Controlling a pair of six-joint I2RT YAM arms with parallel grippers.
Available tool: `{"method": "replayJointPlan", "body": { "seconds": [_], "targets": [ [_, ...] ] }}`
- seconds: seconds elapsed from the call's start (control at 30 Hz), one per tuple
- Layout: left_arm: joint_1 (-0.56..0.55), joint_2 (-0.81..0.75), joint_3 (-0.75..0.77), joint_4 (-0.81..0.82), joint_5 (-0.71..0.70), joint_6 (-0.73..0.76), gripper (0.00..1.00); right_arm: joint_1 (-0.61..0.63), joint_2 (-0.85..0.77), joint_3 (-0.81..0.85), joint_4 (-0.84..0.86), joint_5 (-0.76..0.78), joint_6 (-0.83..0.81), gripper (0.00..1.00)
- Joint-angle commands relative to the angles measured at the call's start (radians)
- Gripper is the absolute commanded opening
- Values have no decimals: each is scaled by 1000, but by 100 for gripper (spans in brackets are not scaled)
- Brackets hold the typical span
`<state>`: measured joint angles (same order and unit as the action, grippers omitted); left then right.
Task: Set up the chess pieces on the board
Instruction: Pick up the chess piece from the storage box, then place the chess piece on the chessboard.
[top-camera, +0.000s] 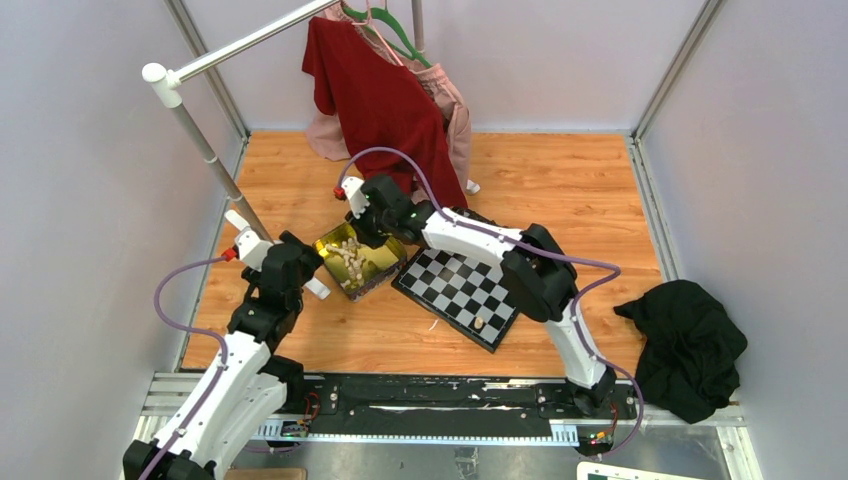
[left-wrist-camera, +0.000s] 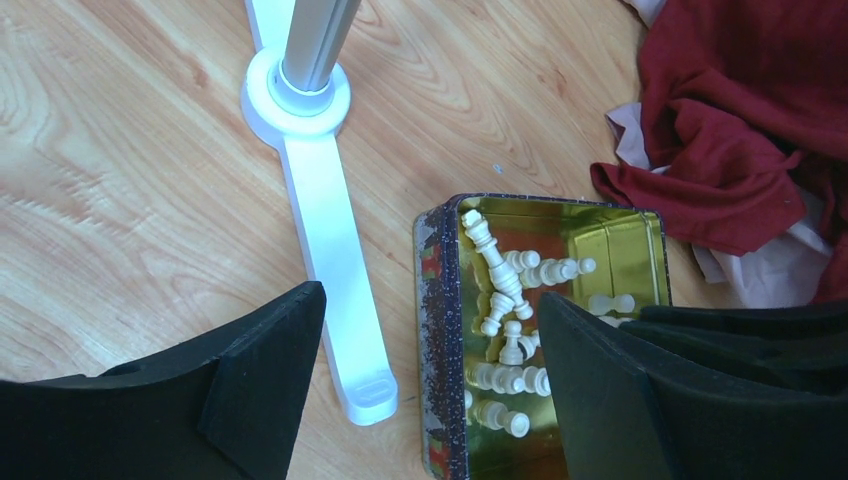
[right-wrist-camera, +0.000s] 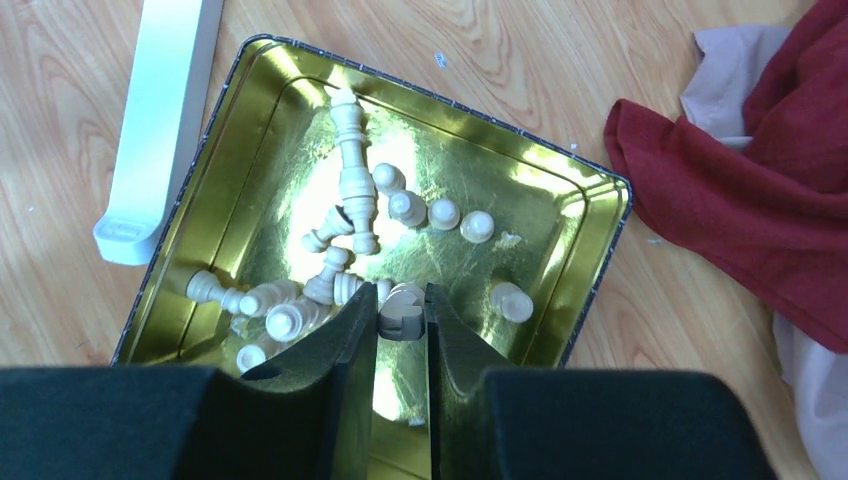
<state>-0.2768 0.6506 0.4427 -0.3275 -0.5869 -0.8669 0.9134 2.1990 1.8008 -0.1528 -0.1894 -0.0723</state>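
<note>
I need to move my right gripper back and to the right next, then lower it by the board's tin-side corner (top-camera: 418, 288) and let go there, because that corner is back and to the gripper's right in the top view.
Several cream chess pieces (right-wrist-camera: 352, 170) lie jumbled in a gold tin (right-wrist-camera: 590, 260) left of the board (top-camera: 460, 285). My right gripper (right-wrist-camera: 402, 312) is raised above the tin and is shut on one cream piece (right-wrist-camera: 400, 322), pinched between its fingertips. A single cream piece (top-camera: 479, 323) stands on the board's near corner. My left gripper (left-wrist-camera: 432, 300) hangs open above the tin's left wall (left-wrist-camera: 437, 330), one finger over the floor and the other over the pieces (left-wrist-camera: 500, 270), gripping nothing. Dark pieces do not show.
A white clothes-rack foot (left-wrist-camera: 330, 260) lies just left of the tin, its pole (top-camera: 225, 170) rising behind. A red garment (top-camera: 385, 100) hangs down to the floor behind the tin. A black cloth (top-camera: 690, 345) lies at the right.
</note>
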Motion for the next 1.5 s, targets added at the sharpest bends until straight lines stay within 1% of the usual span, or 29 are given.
{"method": "replayJointPlan", "body": {
  "seconds": [0.0, 0.1, 0.47, 0.57, 0.73, 0.9, 1.47],
  "targets": [
    [-2, 13, -5, 10, -44, 8, 83, -10, -110, -60, 17, 27, -15, 0],
    [-2, 24, -8, 19, -41, 5, 83, -11, -184, -133, 18, 49, -14, 0],
    [-2, 42, -18, 40, -19, 5, 83, 2, -508, -520, 38, 133, 50, 0],
    [-2, 41, -19, 41, -11, 6, 83, 8, -551, -605, 65, 143, 63, 0],
    [-2, 41, -23, 43, -8, 15, 83, 21, -574, -695, 105, 159, 66, 0],
    [-2, 43, -25, 48, -11, 22, 83, 22, -566, -742, 135, 156, 105, 0],
    [-2, 40, -31, 50, -15, 26, 83, 33, -521, -766, 144, 135, 136, 0]
  ]
}}
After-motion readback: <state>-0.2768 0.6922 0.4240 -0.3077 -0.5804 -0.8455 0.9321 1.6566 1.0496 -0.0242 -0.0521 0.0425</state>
